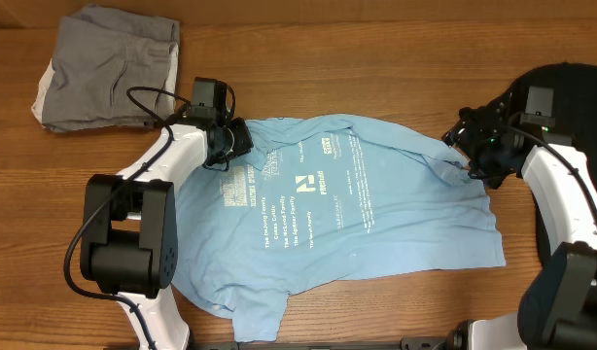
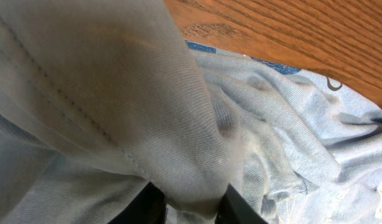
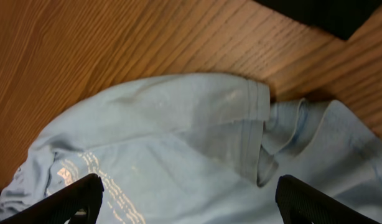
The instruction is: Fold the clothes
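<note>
My right gripper will go down next onto the far corner (image 1: 456,158) (image 3: 257,102) of the shirt's bottom hem and close, because that corner is below its wide-open, empty fingers.
A light blue T-shirt (image 1: 347,209) with white lettering lies spread on the wooden table (image 1: 376,58), printed side up. At the shirt's upper left corner, my left gripper (image 1: 226,141) is shut on a bunched fold of its cloth. In the left wrist view that fold (image 2: 147,106) fills the gap between the black fingers (image 2: 147,204) and hides much of the scene. My right gripper (image 1: 474,151) hovers over the shirt's upper right edge. It stands wide open (image 3: 194,199) above the far corner of the shirt's bottom hem, with nothing between its fingers (image 3: 79,196).
A folded grey garment (image 1: 109,68) lies at the back left corner. Dark black cloth (image 1: 585,87) sits at the back right, under the right arm, and shows at the top of the right wrist view (image 3: 321,12). Bare wood surrounds the shirt.
</note>
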